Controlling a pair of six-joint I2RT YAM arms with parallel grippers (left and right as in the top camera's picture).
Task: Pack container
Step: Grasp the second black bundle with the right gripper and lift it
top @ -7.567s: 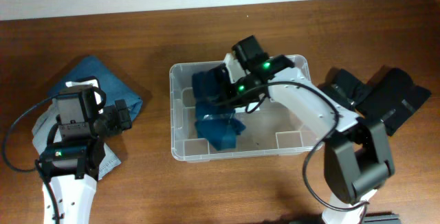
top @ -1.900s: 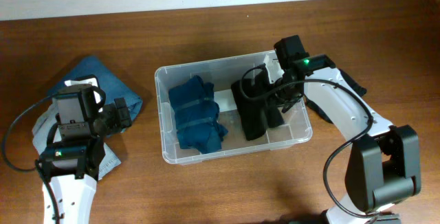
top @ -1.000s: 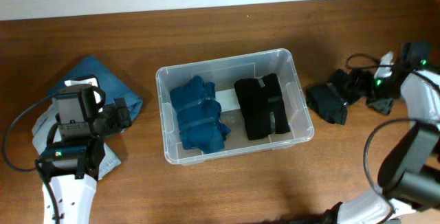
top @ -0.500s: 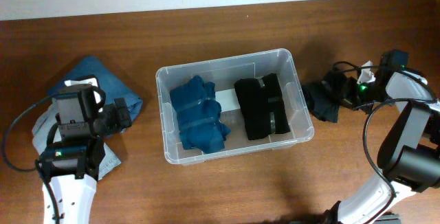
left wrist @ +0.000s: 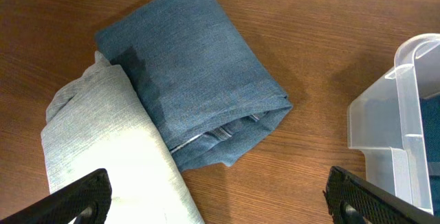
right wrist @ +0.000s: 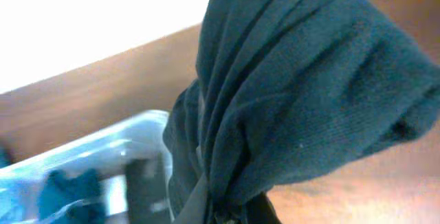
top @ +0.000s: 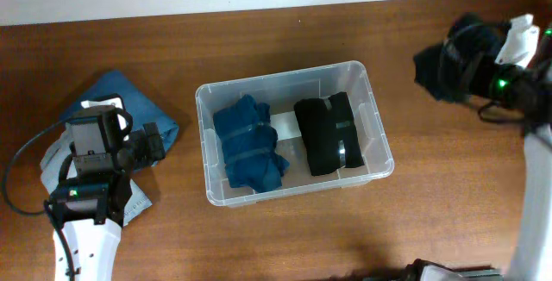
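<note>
Next, my right gripper will go left in the overhead view, then down to release the garment in the gap between blue and black (top: 290, 146) (right wrist: 115, 195), which is still empty.
The clear plastic container (top: 373, 122) stands mid-table and holds a folded blue garment (top: 249, 147) on its left and a folded black garment (top: 330, 134) on its right. My right gripper (top: 474, 61) is shut on a dark garment (top: 448, 55) and holds it in the air to the right of the container. In the right wrist view that dark garment (right wrist: 302, 93) fills the frame and hides the fingers, with the container (right wrist: 130, 141) behind. My left gripper (left wrist: 220, 203) is open and empty over a pale grey garment (left wrist: 103, 148) and folded denim (left wrist: 192, 86).
The container's corner (left wrist: 392, 121) shows at the right of the left wrist view. The denim (top: 129, 104) and pale garment (top: 53, 162) lie at the table's left, partly under the left arm. A white wall runs along the table's far edge.
My right gripper took hold of the dark garment lying right of the container and lifted it up and toward the far edge. The left arm has not moved.
</note>
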